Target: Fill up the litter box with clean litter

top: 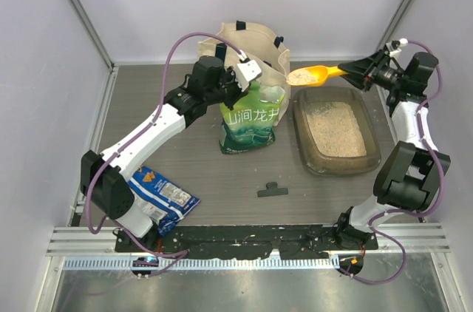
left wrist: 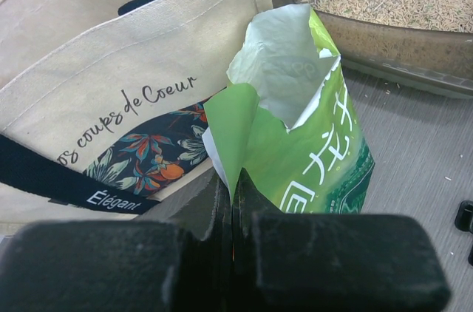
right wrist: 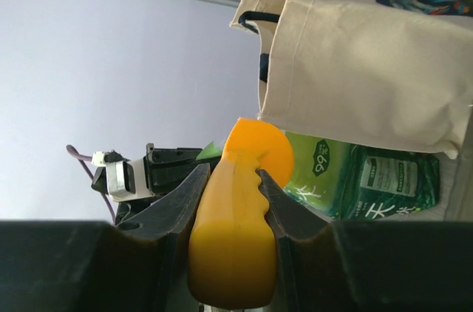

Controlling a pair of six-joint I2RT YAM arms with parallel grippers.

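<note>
The robot's right gripper needs to pour the litter into the box [top: 303, 142] next, then swing back, go down and let go of the scoop on the bare tabletop [top: 307, 186] beside the clip.
The litter box [top: 303, 142], a grey-brown tray, lies right of centre with a bed of pale clean litter [top: 336, 129] in it. My right gripper [top: 353, 69] is shut on the handle of an orange scoop [top: 310, 74], which carries a heap of litter and hangs level above the box's far-left corner. In the right wrist view both fingers press the scoop handle [right wrist: 233, 238] at the gripper [right wrist: 233, 171]. My left gripper [left wrist: 235, 182] is shut on the torn top edge of the green pouch [left wrist: 310, 149], keeping the pouch [top: 251, 123] upright. The box wall [left wrist: 384, 38] shows beyond it.
A cream tote bag [top: 244, 42] stands right behind the pouch. A blue snack bag [top: 162, 194] lies by the left arm's base. A small black clip [top: 272, 191] rests on the table in front of the pouch. White walls close in on the left, right and back.
</note>
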